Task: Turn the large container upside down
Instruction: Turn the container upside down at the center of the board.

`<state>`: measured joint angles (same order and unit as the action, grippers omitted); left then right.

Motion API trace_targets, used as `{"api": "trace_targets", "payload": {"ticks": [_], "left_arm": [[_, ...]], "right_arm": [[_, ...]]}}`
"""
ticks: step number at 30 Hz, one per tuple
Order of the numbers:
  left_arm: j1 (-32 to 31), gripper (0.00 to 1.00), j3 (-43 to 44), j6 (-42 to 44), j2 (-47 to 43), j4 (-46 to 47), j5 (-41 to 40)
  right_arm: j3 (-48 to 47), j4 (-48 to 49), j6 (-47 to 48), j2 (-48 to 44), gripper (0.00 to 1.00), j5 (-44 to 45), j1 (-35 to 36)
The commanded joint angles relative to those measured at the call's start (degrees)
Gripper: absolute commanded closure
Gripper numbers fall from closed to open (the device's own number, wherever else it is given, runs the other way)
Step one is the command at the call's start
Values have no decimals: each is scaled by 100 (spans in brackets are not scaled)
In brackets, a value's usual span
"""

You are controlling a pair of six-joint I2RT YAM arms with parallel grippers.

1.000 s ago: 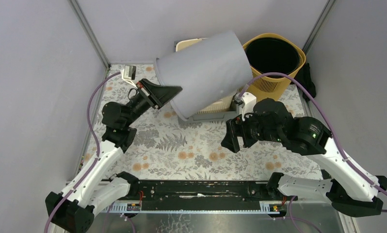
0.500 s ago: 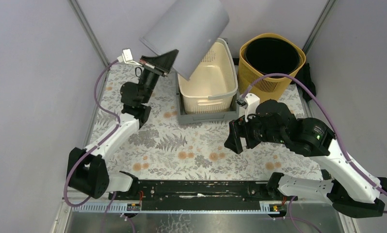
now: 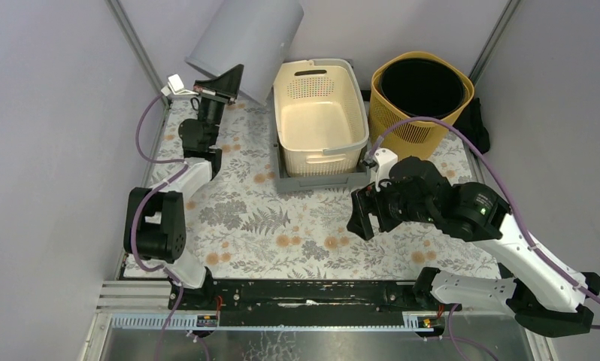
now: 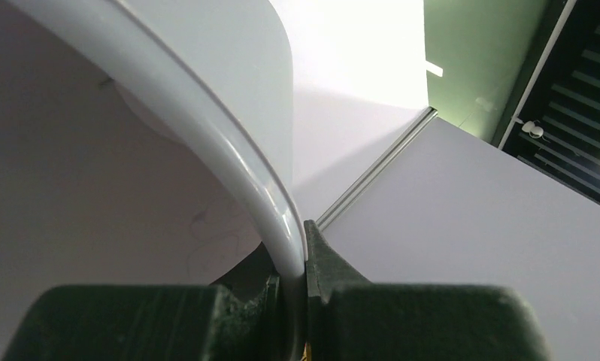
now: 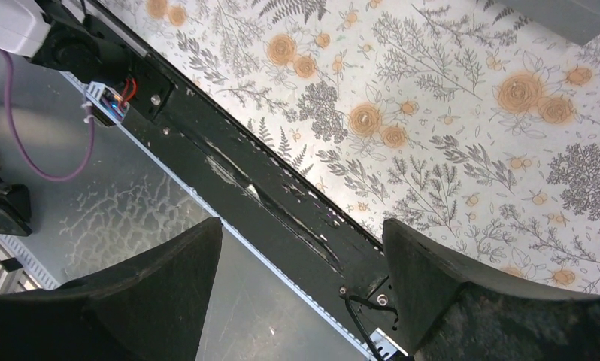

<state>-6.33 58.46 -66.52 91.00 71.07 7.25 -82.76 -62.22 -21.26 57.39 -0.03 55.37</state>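
Note:
The spot on the floral cover beside the grey tray is clear of baskets, so the left gripper should next lower the tilted container onto it, open rim first.
The large container (image 3: pixel 244 41) is a grey cylinder held high in the air at the back left, above the table's far left corner. It is tilted, with its open rim at the lower end and its upper end cut off by the frame's top. My left gripper (image 3: pixel 228 80) is shut on that rim. In the left wrist view the rounded grey rim (image 4: pixel 229 150) runs down between the two fingers of my left gripper (image 4: pixel 301 263), which pinch it. My right gripper (image 3: pixel 361 218) is open and empty above the table's middle right. It also shows in the right wrist view (image 5: pixel 304 263).
A cream slotted basket (image 3: pixel 340 150) sits in a grey tray (image 3: pixel 319 182) at the back middle. A yellow round basket (image 3: pixel 413 128) with a black inside stands to its right. The floral table cover (image 3: pixel 282 226) lies in front. The black rail (image 3: pixel 304 289) runs along the near edge.
My left arm has swung the grey container back and to the left, off the cream basket, turning its rim downward. The right arm has hardly moved.

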Motion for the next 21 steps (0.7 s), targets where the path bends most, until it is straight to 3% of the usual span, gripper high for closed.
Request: {"api": "trace_targets", "payload": {"ticks": [1, 12, 21], "left_arm": [[138, 96, -73, -301, 265, 1933, 298], [206, 100, -851, -81, 508, 2148, 326], [519, 100, -609, -381, 1210, 2183, 366]], "right_arm": [[221, 237, -31, 38, 15, -52, -25], [489, 380, -90, 148, 15, -211, -52], [552, 416, -103, 275, 14, -332, -96]]}}
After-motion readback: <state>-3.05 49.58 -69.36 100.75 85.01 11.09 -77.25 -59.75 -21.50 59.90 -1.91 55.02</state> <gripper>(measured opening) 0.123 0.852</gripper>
